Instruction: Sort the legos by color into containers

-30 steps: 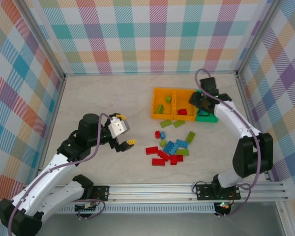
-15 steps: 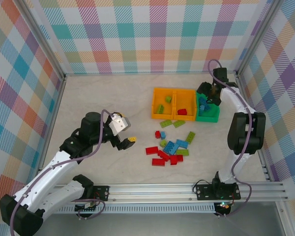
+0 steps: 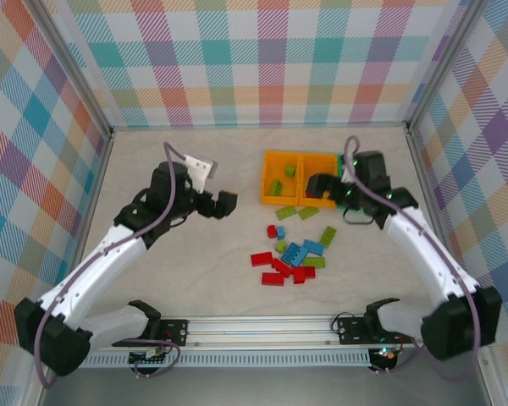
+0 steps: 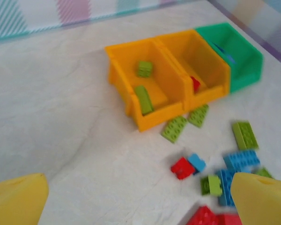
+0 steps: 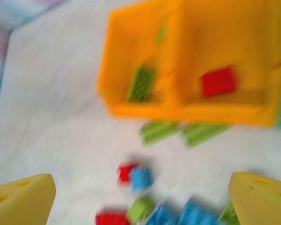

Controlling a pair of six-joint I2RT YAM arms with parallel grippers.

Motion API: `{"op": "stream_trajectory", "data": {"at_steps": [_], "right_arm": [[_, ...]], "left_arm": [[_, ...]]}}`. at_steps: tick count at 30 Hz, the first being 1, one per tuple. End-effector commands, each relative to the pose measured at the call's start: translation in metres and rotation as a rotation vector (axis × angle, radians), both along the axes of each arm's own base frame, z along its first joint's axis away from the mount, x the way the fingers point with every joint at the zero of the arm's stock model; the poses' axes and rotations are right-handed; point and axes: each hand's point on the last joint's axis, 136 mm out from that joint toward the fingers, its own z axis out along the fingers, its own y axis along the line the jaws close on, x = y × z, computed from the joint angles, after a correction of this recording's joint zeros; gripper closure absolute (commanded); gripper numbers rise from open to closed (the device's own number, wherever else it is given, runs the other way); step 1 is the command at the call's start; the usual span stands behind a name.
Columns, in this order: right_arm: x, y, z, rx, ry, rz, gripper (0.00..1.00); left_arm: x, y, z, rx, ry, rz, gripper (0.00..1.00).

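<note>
My left gripper moves across and down toward the pile next and closes around only the small red brick [image 3: 271, 231] [image 4: 182, 168], below it against a blue one.
Loose legos lie mid-table: red ones [image 3: 281, 269], blue ones [image 3: 301, 250] and lime ones [image 3: 297, 212]. Two orange containers stand side by side. The left one [image 3: 271, 163] holds lime bricks [image 4: 144, 99], the right one [image 4: 210, 60] a red brick [image 5: 218, 81]. The green container [image 4: 246, 58] is on their right, mostly under my right arm in the top view. My left gripper [image 3: 223, 204] hovers open left of the pile, its yellow fingertips [image 4: 17, 198] wide apart. My right gripper [image 3: 316, 185] is open and empty over the right orange container's front edge.
Checked walls close in the table at the back and both sides. A metal rail [image 3: 271, 326] runs along the near edge by the arm bases. Bare tabletop [image 3: 178, 271] stretches left of the pile.
My right gripper opened wide and swung from the green container back left over the orange ones. My left gripper moved away from the near edge and toward the containers.
</note>
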Motion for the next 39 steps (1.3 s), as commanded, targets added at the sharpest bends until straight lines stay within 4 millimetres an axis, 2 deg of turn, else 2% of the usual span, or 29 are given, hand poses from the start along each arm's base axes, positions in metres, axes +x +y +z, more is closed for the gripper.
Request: {"op": "stream_trajectory", "data": {"at_steps": [1, 4, 8, 11, 13, 16, 19, 23, 27, 29, 36, 39], "right_arm": [[-0.054, 0.021, -0.018, -0.027, 0.068, 0.158, 0.05], [-0.086, 0.027, -0.025, -0.060, 0.117, 0.208, 0.05], [-0.114, 0.037, -0.037, -0.068, 0.175, 0.261, 0.04], [-0.119, 0.035, -0.048, -0.062, 0.195, 0.228, 0.04], [-0.119, 0.029, -0.052, -0.064, 0.196, 0.191, 0.04], [-0.122, 0.022, -0.053, -0.065, 0.194, 0.155, 0.04], [-0.124, 0.016, -0.050, -0.056, 0.179, 0.127, 0.04], [-0.127, 0.013, -0.046, -0.043, 0.165, 0.116, 0.04], [-0.127, 0.011, -0.047, -0.054, 0.167, 0.114, 0.04], [-0.125, 0.012, -0.050, -0.063, 0.170, 0.115, 0.04], [-0.113, 0.021, -0.052, -0.077, 0.168, 0.124, 0.03], [-0.107, 0.023, -0.050, -0.080, 0.152, 0.124, 0.03]], "left_arm": [[0.017, 0.023, -0.035, -0.091, 0.277, 0.355, 0.00], [0.024, -0.002, -0.064, -0.190, 0.439, 0.414, 0.01], [0.022, -0.056, -0.105, -0.267, 0.601, 0.426, 0.02], [0.015, -0.101, -0.132, -0.222, 0.678, 0.365, 0.03], [0.009, -0.123, -0.151, -0.172, 0.712, 0.335, 0.08], [0.006, -0.139, -0.177, -0.135, 0.747, 0.333, 0.19], [0.009, -0.144, -0.194, -0.138, 0.769, 0.356, 0.32], [0.011, -0.147, -0.208, -0.113, 0.794, 0.362, 0.39], [0.008, -0.141, -0.220, -0.076, 0.807, 0.386, 0.48], [0.007, -0.138, -0.224, -0.053, 0.809, 0.390, 0.55], [0.001, -0.119, -0.230, 0.035, 0.803, 0.419, 0.65], [0.000, -0.115, -0.228, 0.050, 0.790, 0.420, 0.74]]}}
